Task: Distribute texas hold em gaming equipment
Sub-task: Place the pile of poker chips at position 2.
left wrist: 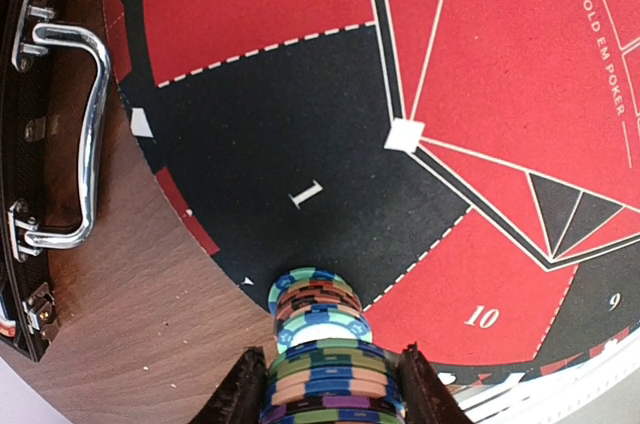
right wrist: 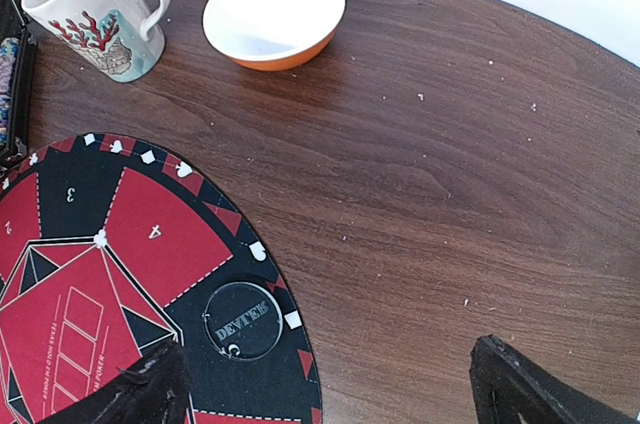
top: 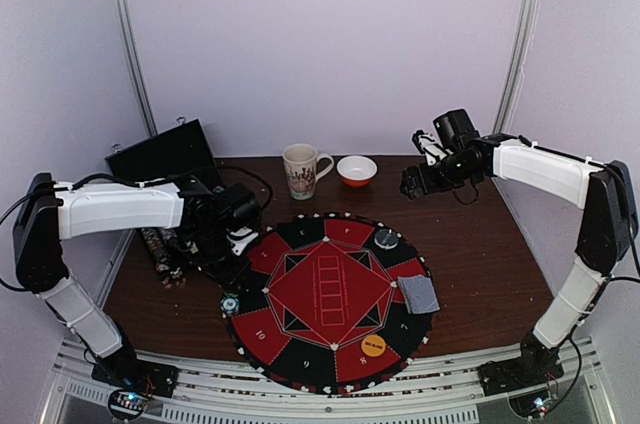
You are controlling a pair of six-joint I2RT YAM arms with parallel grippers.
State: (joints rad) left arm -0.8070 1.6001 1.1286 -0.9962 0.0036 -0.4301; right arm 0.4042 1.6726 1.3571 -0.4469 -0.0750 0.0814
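Note:
The bare red section is outward of and below my left gripper. My left gripper should next carry the chips outward, go down and let them go there.
My left gripper hovers over the left edge of the round red-and-black mat. In the left wrist view it is shut on a stack of striped poker chips. Just beyond it another chip stack stands at the mat's edge near the "1"; it also shows in the top view. On the mat lie a dark disc, an orange disc and grey-blue cards. My right gripper is open and empty above the back right of the table; the dark disc lies below it.
A black case lies open at the back left, with more chips along its front and its metal handle close to the mat. A mug and a white-and-orange bowl stand behind the mat.

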